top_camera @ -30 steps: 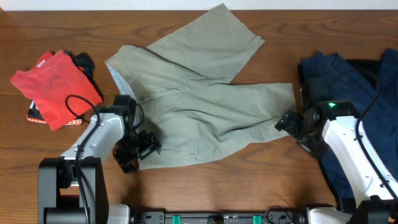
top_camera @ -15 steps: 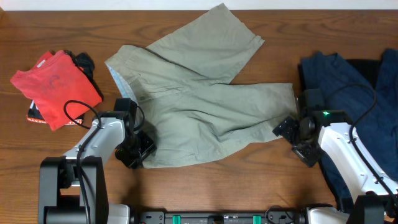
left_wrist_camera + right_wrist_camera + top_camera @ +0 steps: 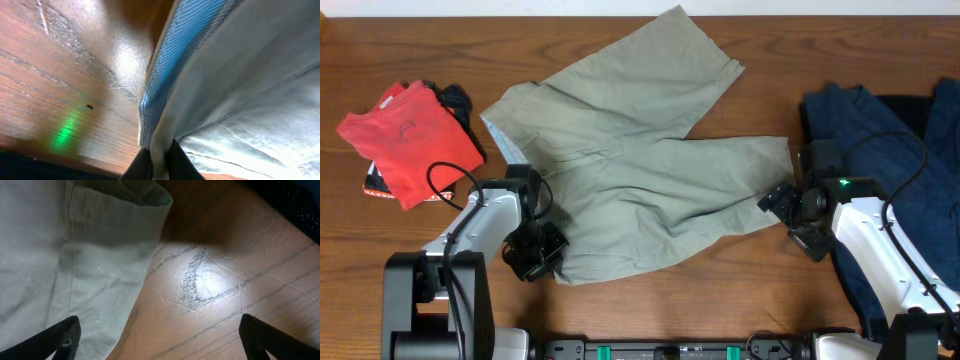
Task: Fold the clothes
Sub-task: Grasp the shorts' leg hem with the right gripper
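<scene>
My right gripper needs to move over the trouser leg's hem corner (image 3: 778, 226) (image 3: 159, 207) and lower there, because the corner is below it, toward the top in the wrist view.
Khaki-beige trousers (image 3: 640, 160) lie spread across the middle of the wooden table (image 3: 650, 300). My left gripper (image 3: 542, 248) is at their lower left edge, shut on a fold of the khaki cloth. In the left wrist view the black fingers (image 3: 142, 162) pinch that fold, with my left gripper (image 3: 159, 156) below the blue-striped lining (image 3: 170, 65). My right gripper (image 3: 780, 200) stands open at the right leg's end. In the right wrist view my right gripper (image 3: 160, 332) straddles the cloth's edge and bare wood, below the hem (image 3: 145, 202).
A folded red T-shirt (image 3: 410, 135) lies at the left on dark items (image 3: 455, 98). Dark blue denim (image 3: 880, 150) is heaped at the right, behind my right arm. The table's front edge runs close below both arms.
The left gripper has shut on the trousers' lower left edge, and that corner has shifted towards the front. The right gripper has edged left to the leg's hem and stays open.
</scene>
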Motion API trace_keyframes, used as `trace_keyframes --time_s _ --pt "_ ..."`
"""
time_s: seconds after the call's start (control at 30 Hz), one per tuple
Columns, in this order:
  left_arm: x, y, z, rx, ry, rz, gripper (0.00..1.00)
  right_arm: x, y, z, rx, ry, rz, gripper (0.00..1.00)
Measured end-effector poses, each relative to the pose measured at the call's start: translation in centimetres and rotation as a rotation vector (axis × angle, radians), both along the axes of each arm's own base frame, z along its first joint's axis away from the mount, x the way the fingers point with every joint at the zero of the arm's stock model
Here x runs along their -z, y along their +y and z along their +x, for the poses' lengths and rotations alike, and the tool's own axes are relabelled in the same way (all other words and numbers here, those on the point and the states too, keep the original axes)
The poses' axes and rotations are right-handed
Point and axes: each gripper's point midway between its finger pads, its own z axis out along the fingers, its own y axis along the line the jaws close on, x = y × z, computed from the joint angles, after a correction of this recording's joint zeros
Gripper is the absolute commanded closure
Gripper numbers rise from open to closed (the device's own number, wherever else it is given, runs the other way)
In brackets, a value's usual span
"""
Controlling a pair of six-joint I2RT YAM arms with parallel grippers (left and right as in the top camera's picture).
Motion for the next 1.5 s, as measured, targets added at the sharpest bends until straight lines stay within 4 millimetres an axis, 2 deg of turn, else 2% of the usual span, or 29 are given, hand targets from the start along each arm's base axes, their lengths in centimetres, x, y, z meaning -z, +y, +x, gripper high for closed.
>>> trace_keyframes --time_s 0.23,0.43,0.67,0.83,1.1,1.33,1.47,1.5 --pt "0.0 0.0 0.0 0.038 -0.009 -0.011 0.94 0.6 -0.1 0.2 0.063 -0.016 0.003 0.01" --pt "0.1 0.1 0.1 0.054 -0.018 -0.007 0.93 2.1 -0.1 1.0 0.111 -0.080 0.016 0.01" --pt "0.2 0.3 0.4 0.059 -0.031 0.002 0.94 3.2 0.1 3.3 0.135 -0.222 0.040 0.04" --pt "0.2 0.3 0.4 0.059 -0.032 0.002 0.93 3.2 0.2 4.2 0.139 -0.273 0.048 0.08" --pt "0.2 0.3 0.5 0.060 -0.035 0.002 0.94 3.8 0.2 5.1 0.148 -0.285 0.047 0.34" --pt "0.2 0.3 0.6 0.060 -0.037 0.002 0.94 4.5 0.1 5.7 0.149 -0.257 0.039 0.77" --pt "0.2 0.3 0.5 0.068 -0.039 0.000 0.94 4.8 -0.2 4.9 0.143 -0.225 0.028 0.97" --pt "0.2 0.3 0.5 0.078 -0.039 -0.003 0.94 4.9 -0.2 4.8 0.138 -0.219 0.030 0.99"
